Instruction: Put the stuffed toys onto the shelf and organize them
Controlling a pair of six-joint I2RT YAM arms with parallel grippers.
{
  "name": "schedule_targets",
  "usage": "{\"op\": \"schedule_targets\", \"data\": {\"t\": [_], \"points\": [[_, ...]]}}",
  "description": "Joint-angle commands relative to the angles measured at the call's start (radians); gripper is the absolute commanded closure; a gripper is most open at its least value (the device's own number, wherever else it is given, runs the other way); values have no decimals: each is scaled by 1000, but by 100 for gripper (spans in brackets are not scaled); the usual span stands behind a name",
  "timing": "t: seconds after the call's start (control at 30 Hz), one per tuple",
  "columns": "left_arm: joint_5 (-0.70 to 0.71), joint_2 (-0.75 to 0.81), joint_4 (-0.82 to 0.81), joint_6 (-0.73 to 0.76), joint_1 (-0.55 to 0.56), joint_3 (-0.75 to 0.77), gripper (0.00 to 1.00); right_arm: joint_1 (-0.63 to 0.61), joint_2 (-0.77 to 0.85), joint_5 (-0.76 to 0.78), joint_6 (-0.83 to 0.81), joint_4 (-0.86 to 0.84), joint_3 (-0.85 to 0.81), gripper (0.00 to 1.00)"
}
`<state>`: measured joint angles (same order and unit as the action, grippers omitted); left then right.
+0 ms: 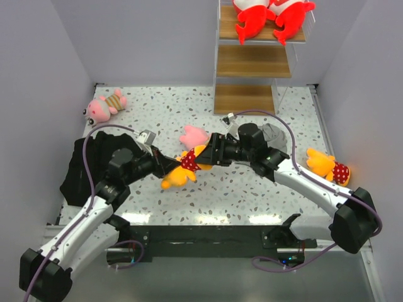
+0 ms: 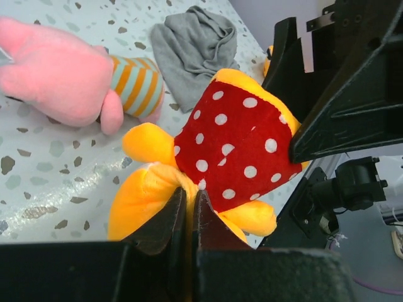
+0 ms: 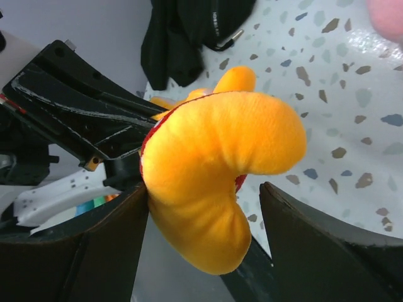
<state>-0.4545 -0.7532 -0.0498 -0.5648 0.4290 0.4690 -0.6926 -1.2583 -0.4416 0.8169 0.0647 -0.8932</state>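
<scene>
My right gripper stays beside the red dotted top next, then closes onto the toy's orange end (image 3: 198, 202) between its open fingers.
My left gripper (image 1: 170, 167) is shut on a yellow-orange toy with a red dotted top (image 1: 184, 167) and holds it over the table's middle. In the left wrist view its jaws (image 2: 190, 194) pinch the toy's (image 2: 233, 135) orange plush. My right gripper (image 1: 206, 157) is open around the same toy. In the right wrist view (image 3: 204, 189) the toy (image 3: 220, 163) touches one finger and stands clear of the other. Two red-and-white toys (image 1: 272, 14) lie on the shelf's (image 1: 252, 61) top board. One pink toy (image 1: 194, 135) lies just behind the grippers, another (image 1: 106, 106) at the far left. The second yellow-orange toy (image 1: 329, 166) lies at the right.
A grey cloth (image 1: 275, 134) lies under my right arm, also in the left wrist view (image 2: 192, 47). A black cloth (image 1: 80, 165) lies at the left under my left arm. The shelf's two lower boards hold nothing. Walls close the table on three sides.
</scene>
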Motion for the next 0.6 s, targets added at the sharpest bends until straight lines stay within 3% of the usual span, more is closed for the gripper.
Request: {"op": "schedule_targets", "data": {"t": [0.0,0.13,0.17,0.23,0.27,0.37,0.4,0.47,0.57], "points": [[-64,51,-104,-3,5,2,100,4,14,-83,114,-124,-6,27],[-52,60,-91,3,5,8,100,4,8,-121,206,-299,40,47],[-55,55,-91,2,5,10,99,2,11,-117,202,-299,42,61],[-58,43,-84,2,5,23,83,4,28,-79,139,-242,31,72],[-52,40,-75,6,7,32,60,2,36,-63,104,-211,10,76],[74,25,28,20,5,109,19,4,68,41,-86,-38,-59,79],[196,22,113,14,7,137,14,4,76,69,-190,5,-78,80],[305,9,169,8,5,218,1,4,92,134,-283,108,-124,80],[445,-38,222,20,1,325,0,1,94,187,-450,231,-185,81]]}}
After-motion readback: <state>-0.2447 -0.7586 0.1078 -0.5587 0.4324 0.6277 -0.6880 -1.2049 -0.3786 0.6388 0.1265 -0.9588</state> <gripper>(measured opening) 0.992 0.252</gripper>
